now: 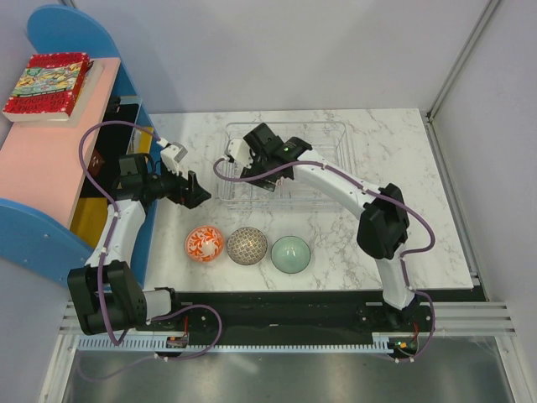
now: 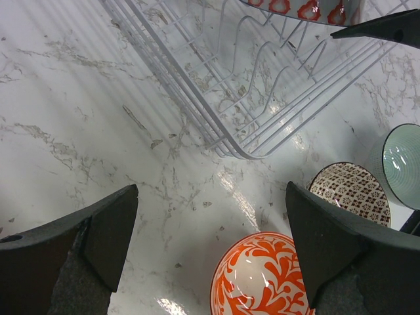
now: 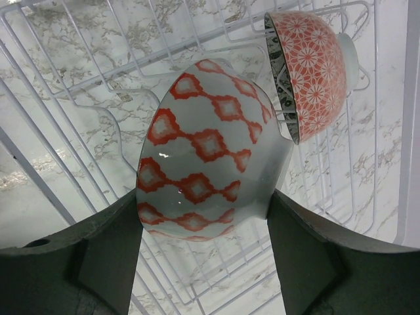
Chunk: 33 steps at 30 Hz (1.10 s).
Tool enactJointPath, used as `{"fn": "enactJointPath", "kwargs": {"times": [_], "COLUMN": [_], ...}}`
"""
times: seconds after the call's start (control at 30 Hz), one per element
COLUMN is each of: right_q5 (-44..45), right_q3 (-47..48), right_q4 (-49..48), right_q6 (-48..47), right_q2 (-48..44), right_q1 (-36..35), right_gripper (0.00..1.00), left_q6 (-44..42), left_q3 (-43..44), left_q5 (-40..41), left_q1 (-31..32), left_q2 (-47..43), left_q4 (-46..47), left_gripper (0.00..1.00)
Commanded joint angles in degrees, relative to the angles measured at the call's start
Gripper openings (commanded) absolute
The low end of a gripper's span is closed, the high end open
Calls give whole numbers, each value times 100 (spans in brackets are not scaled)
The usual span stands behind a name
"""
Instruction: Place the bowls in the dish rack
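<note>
My right gripper should move down and away from the red-patterned bowl (image 3: 318,72) before it releases the white bowl among the ribs, because the red-patterned bowl stands close behind.
Three bowls stand in a row at the table's front: orange-red floral (image 1: 205,244), beige lattice (image 1: 247,245), pale mint-green (image 1: 290,253). The white wire dish rack (image 1: 327,134) lies behind them. My right gripper (image 1: 254,172) is over the rack's left part, shut on a white bowl with red diamonds (image 3: 203,151), held on edge above the ribs. A red-patterned bowl (image 3: 318,72) stands on edge in the rack (image 3: 79,98) just behind it. My left gripper (image 1: 200,191) is open and empty, above bare table between the rack's corner (image 2: 256,98) and the floral bowl (image 2: 262,279).
A blue and pink shelf unit (image 1: 50,159) with a book (image 1: 46,84) on top stands at the left edge. In the left wrist view the lattice bowl (image 2: 351,193) and mint bowl (image 2: 403,164) lie to the right. White walls enclose the back and right.
</note>
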<state>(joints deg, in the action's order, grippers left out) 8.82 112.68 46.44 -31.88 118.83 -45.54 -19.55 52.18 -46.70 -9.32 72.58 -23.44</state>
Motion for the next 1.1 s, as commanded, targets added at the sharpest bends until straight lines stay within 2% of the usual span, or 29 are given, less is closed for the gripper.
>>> {"fn": "enactJointPath", "kwargs": {"times": [0.0,0.87,1.03,1.07], "right_q5": [129,173,182,182], "right_q3": [412,834,948,957], "right_q4": [-126,383,515,550], "right_q6": [-371,-1365,-1418,-1418], "right_q2": [132,712,861,905], "right_q1": [36,-78,-96,-96], "right_gripper": [0,0,3,7], "left_q6": [13,-14,-13,4], "left_q3": [-15,-24,-33,-33], "left_q5": [-199,-234,-243,-243], "left_q1": [-52,-87,-87,-87], "left_q2": [-103,-59,-59,-85], "left_q4": [182,182,182,182], "left_gripper": [100,100,100,100]}}
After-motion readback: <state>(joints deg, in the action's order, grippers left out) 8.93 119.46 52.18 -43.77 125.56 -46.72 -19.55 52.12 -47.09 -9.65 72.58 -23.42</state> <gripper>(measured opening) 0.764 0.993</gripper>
